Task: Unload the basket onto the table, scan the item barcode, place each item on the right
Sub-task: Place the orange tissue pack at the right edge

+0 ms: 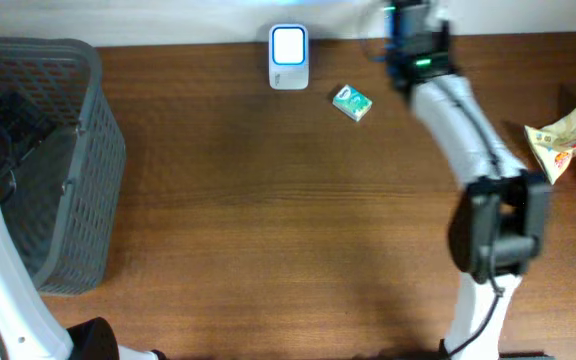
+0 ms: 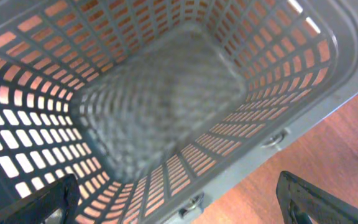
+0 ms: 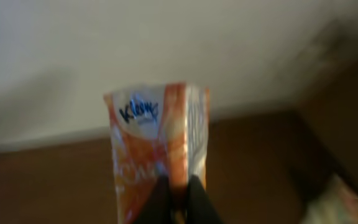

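Note:
The snack packets lie clear of the scanner [image 1: 288, 55], so the right gripper should next swing to the right in the overhead view and down by the packets to release.
The item is an orange and white Kleenex tissue pack [image 3: 157, 137], blurred, standing upright in the right wrist view. My right gripper [image 3: 178, 186] is shut on its lower edge, with both dark fingers pinching the wrapper. Seen from overhead, the right arm [image 1: 458, 120] reaches to the table's far edge, just right of the white scanner [image 1: 288, 55] with its lit blue-white face; the pack itself does not show there. My left gripper [image 2: 176, 199] stands wide open over the grey basket [image 2: 166, 106], holding nothing.
The grey mesh basket [image 1: 68, 160] stands at the table's left side. A small green box [image 1: 351, 103] lies to the right of the scanner. Snack packets [image 1: 568, 140] sit at the right edge.

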`<state>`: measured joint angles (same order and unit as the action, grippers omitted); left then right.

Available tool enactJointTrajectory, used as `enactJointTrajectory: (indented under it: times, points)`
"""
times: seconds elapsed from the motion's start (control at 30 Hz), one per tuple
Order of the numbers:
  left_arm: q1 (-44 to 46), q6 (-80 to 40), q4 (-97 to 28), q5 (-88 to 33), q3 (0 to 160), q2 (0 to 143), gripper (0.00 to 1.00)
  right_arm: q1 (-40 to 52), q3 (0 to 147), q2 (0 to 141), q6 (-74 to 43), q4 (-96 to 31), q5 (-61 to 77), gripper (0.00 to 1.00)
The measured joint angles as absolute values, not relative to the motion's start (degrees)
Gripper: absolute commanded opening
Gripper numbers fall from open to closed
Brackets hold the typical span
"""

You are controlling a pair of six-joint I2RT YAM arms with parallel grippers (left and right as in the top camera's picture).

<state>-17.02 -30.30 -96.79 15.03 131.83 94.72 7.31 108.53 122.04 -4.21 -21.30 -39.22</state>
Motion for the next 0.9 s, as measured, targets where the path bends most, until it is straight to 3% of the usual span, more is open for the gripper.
enactJointTrajectory:
  times: [0.13,0.27,0.37,0.43,0.47,0.5,0.57,0.73,0.87,0.9]
  points:
    - [-17.2,-30.3,-96.6,15.0,131.8,94.7,0.99,-13.9,107.8,121.1,-21.6,-47.2,-35.9,0.04]
    - [-17.2,-30.3,-96.7,15.0,131.8,94.7,0.99,-33.7,107.7,121.1,-28.2,-52.7,-21.0,0.04]
    - [-17.3,-30.3,-96.7,15.0,131.8,94.7,0.99,-38.1,107.4,121.1,-28.8,-53.4,-15.7,0.09]
    - [-17.3,-30.3,-96.7,15.0,131.8,94.7,0.99,-38.0,106.2,121.1,-28.6,-53.2,-14.3,0.2]
    - [-17.3,-30.3,-96.7,15.0,131.8,94.7,0.99,-37.7,106.0,121.2,-28.7,-53.1,-14.0,0.56]
    - [-17.3,-30.3,-96.7,15.0,131.8,94.7,0.99,-36.9,105.9,121.2,-29.0,-53.2,-13.6,0.8]
    - [-17.3,-30.3,-96.7,15.0,131.8,94.7,0.99,-35.5,105.9,121.2,-28.6,-53.6,-13.4,0.98]
    - [-17.3,-30.3,-96.7,15.0,131.8,94.7,0.99,-31.1,105.8,121.2,-28.6,-53.8,-13.3,0.99]
    - [-17.3,-30.3,-96.7,15.0,131.8,94.7,0.99,-18.2,105.7,121.2,-22.9,-52.4,-12.6,0.99]
    - [-17.3,-30.3,-96.7,15.0,131.8,94.7,0.99,-15.5,105.7,121.1,-20.1,-53.3,-6.6,0.99]
